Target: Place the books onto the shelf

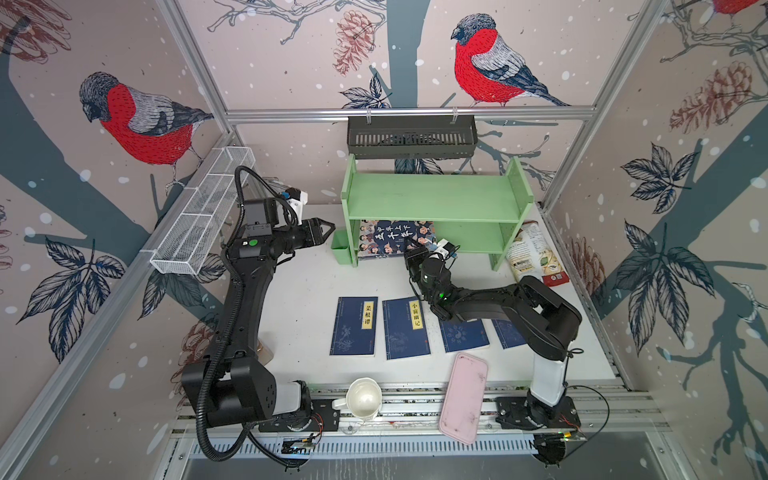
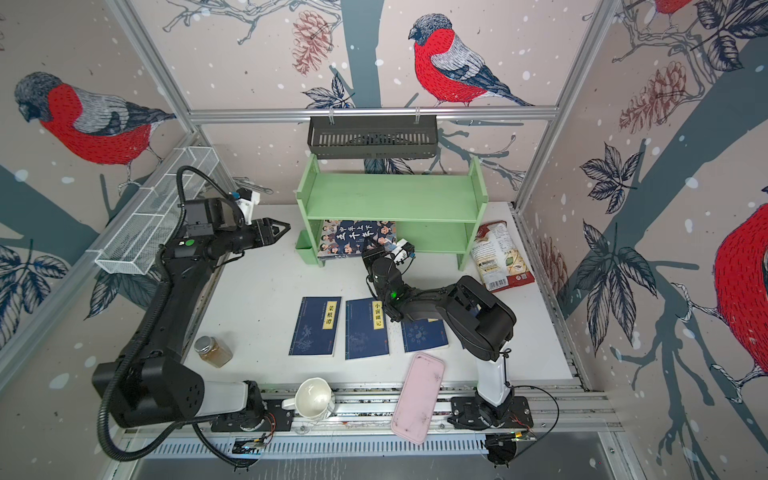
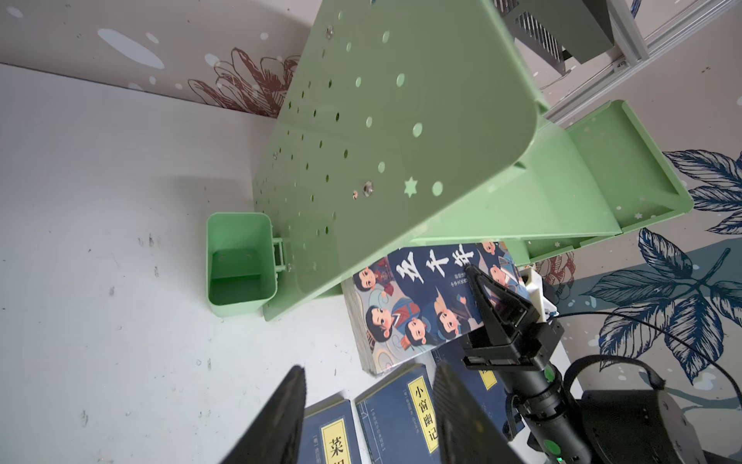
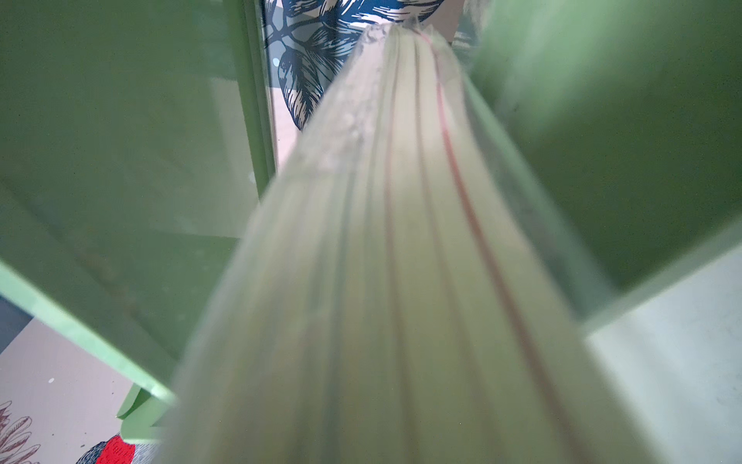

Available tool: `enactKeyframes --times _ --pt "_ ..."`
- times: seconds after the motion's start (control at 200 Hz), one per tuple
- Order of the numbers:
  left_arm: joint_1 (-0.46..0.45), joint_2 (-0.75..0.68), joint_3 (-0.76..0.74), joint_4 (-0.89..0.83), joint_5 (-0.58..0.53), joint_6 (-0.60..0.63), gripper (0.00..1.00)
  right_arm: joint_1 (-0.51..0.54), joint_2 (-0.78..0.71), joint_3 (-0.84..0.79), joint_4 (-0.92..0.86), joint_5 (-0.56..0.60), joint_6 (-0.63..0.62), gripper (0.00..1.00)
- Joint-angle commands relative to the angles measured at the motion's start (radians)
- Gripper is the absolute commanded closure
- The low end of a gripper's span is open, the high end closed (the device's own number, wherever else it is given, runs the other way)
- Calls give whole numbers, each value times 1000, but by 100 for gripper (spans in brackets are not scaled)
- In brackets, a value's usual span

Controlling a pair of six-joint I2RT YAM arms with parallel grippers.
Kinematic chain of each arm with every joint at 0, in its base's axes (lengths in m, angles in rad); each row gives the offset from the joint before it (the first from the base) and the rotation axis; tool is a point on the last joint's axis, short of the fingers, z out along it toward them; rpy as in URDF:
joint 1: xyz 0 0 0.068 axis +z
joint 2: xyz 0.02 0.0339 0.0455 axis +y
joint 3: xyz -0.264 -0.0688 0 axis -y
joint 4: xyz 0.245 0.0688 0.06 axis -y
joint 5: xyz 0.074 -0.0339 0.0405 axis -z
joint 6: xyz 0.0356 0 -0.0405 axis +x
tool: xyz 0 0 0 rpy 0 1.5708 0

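My right gripper pushes outward under the shelf's top board and toward the side panel by the green cup next, because the book's near part still sticks out. Only then will it release.
The large cartoon book (image 1: 392, 239) (image 2: 355, 239) (image 3: 417, 305) lies cover up, its far part under the top board of the light green shelf (image 1: 432, 195) (image 2: 390, 195) (image 3: 401, 120) at the left end. My right gripper (image 1: 411, 250) (image 2: 371, 251) (image 3: 478, 281) is shut on the book's near right corner. The book's page edge (image 4: 401, 281) fills the right wrist view. Several navy books (image 1: 354, 326) (image 1: 406, 328) (image 1: 463, 334) lie flat in a row on the table; my right arm covers part of them. Left of the shelf, my left gripper (image 1: 328, 232) (image 2: 282, 230) (image 3: 369, 401) hangs open and empty.
A small green cup (image 1: 340, 245) hangs on the shelf's left panel. A snack bag (image 1: 532, 253) leans right of the shelf. A pink tray (image 1: 463, 397) and white mug (image 1: 363, 399) sit at the front edge, a jar (image 2: 212, 351) front left. A black basket (image 1: 411, 137) hangs above the shelf, a wire basket (image 1: 203, 212) on the left wall.
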Motion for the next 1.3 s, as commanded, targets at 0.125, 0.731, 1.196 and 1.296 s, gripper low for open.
enactKeyframes --times 0.125,0.731,1.196,1.296 --pt "-2 -25 -43 103 40 17 47 -15 23 44 152 -1 29 92" --pt "-3 8 -71 123 61 14 47 -23 102 145 85 -28 85 72" --pt "-3 6 -74 134 68 -7 47 -13 41 155 -72 -58 116 33" --pt "-3 6 -77 129 62 -5 47 -11 43 149 -74 -74 141 30"
